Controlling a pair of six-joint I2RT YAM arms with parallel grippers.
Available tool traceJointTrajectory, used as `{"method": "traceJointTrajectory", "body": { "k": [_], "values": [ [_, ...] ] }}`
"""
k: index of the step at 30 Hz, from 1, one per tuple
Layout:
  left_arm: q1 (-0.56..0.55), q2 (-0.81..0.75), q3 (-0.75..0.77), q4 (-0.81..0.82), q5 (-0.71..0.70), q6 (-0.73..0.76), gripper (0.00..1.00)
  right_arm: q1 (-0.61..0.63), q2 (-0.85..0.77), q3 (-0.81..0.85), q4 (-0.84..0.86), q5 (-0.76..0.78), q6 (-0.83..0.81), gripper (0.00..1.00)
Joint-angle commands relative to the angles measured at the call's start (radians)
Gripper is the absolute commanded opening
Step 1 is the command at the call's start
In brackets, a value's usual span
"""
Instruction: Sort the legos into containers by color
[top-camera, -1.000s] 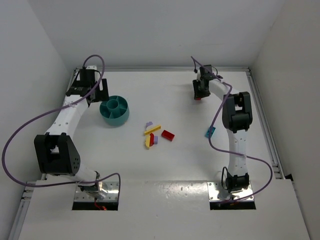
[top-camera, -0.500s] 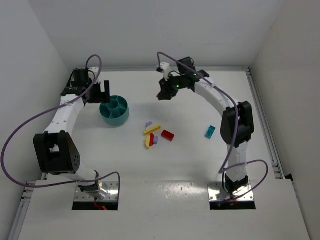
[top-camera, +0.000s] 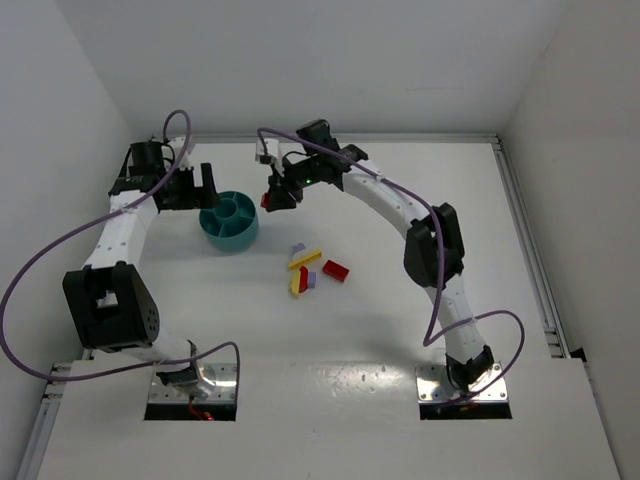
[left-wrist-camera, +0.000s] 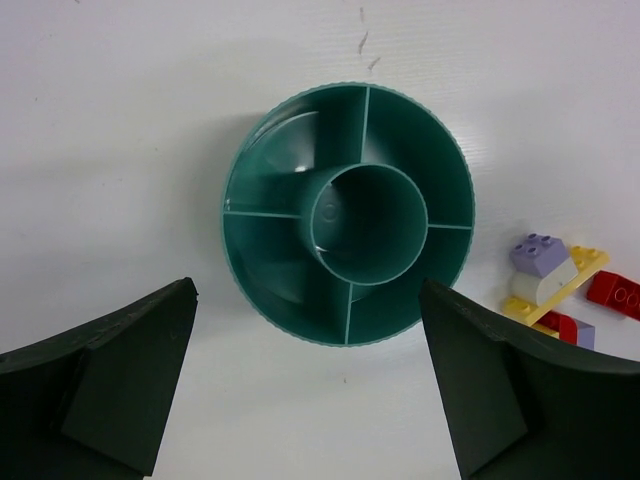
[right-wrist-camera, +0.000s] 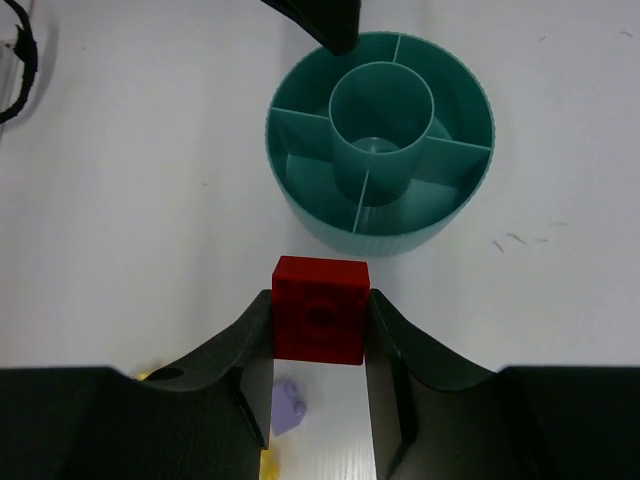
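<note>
My right gripper shifts left in the top view next, over the bowl's closest outer section, since the red square brick still hangs outside the bowl's rim.
The round teal bowl (top-camera: 229, 221) with inner dividers stands at the back left, and its compartments look empty in the left wrist view (left-wrist-camera: 270, 180). My right gripper (top-camera: 272, 197) is shut on a red square brick (right-wrist-camera: 320, 308) and holds it above the table just right of the bowl (right-wrist-camera: 400, 235). My left gripper (top-camera: 191, 187) is open and empty, hovering at the bowl's left side (left-wrist-camera: 306, 285). A pile of loose legos lies mid-table: a lilac brick (top-camera: 298, 248), a yellow bar (top-camera: 305, 260), a red brick (top-camera: 336, 270). No teal brick shows; the right arm covers that patch of table.
The pile also shows at the right of the left wrist view, with the lilac brick (left-wrist-camera: 540, 255) on a white brick (left-wrist-camera: 565, 282). A lilac brick (right-wrist-camera: 288, 408) lies below my right jaws. Walls close the table at the back and both sides.
My right arm has swung from the back right across to the bowl's right side, carrying the red brick. My left gripper has shifted slightly left and to the front.
</note>
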Motion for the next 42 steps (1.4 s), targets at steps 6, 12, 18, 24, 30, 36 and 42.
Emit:
{"method": "traceJointTrajectory", "body": {
  "k": [6,12,18,24,30,36,42],
  "values": [
    [0.061,-0.073,-0.031,0.007,-0.013,-0.017,1.00,0.065,0.102,0.092,0.211,-0.013,0.091,0.10],
    [0.091,-0.095,-0.049,0.007,-0.013,-0.017,1.00,0.083,0.161,0.131,0.314,0.032,0.138,0.10],
    [0.110,-0.104,-0.069,0.007,-0.013,-0.008,1.00,0.083,0.214,0.168,0.374,0.093,0.168,0.22],
    [0.119,-0.095,-0.069,0.007,-0.013,-0.008,1.00,0.083,0.233,0.177,0.385,0.118,0.168,0.41],
    [0.119,-0.066,-0.049,0.018,0.008,-0.008,1.00,0.083,0.242,0.177,0.432,0.127,0.225,0.64],
    [0.110,-0.055,-0.040,0.051,0.063,-0.008,1.00,0.033,0.170,0.175,0.451,0.193,0.384,0.63],
    [-0.020,-0.093,-0.083,0.154,-0.019,-0.008,1.00,-0.217,-0.040,-0.053,0.140,0.363,0.576,0.53]
  ]
}}
